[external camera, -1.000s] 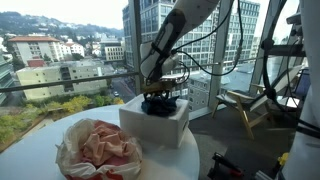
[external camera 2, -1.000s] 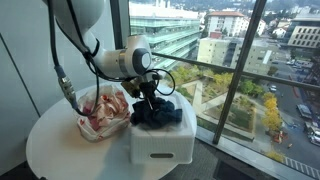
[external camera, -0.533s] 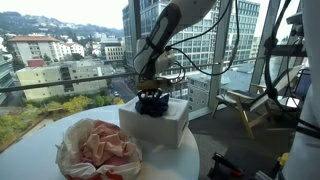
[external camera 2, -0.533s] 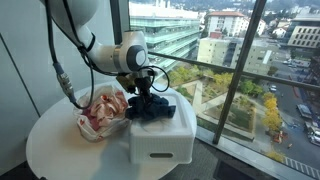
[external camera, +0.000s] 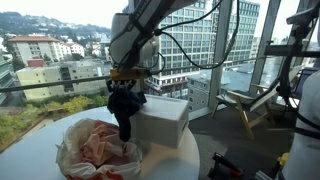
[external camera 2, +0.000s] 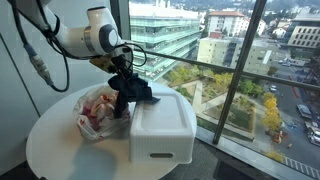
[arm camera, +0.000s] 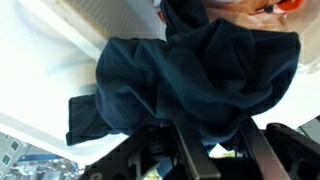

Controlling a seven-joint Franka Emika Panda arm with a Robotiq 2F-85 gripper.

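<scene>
My gripper should take the cloth away from the box [external camera: 160, 122] and down onto the pink and white pile to release it, because the cloth still hangs over the box's edge.
My gripper [external camera: 124, 95] is shut on a dark blue cloth [external camera: 124, 112] and holds it in the air, hanging down between a white box [external camera: 160, 122] and a white plastic bag with pink cloth inside. In an exterior view the dark blue cloth [external camera 2: 130, 93] hangs just over the left edge of the white box [external camera 2: 160, 128], beside the bag of pink cloth. The wrist view is filled by the dark blue cloth [arm camera: 190, 70] bunched between my fingers [arm camera: 215, 150].
The box and the bag sit on a round white table [external camera 2: 60, 150] next to floor-to-ceiling windows [external camera 2: 230, 70]. A wooden chair [external camera: 245, 105] stands on the floor beyond the table. The table's front part [external camera: 30, 155] is bare.
My gripper has lifted the dark blue cloth off the top of the white box and carried it sideways toward the white bag of pink cloth. The box top is now bare.
</scene>
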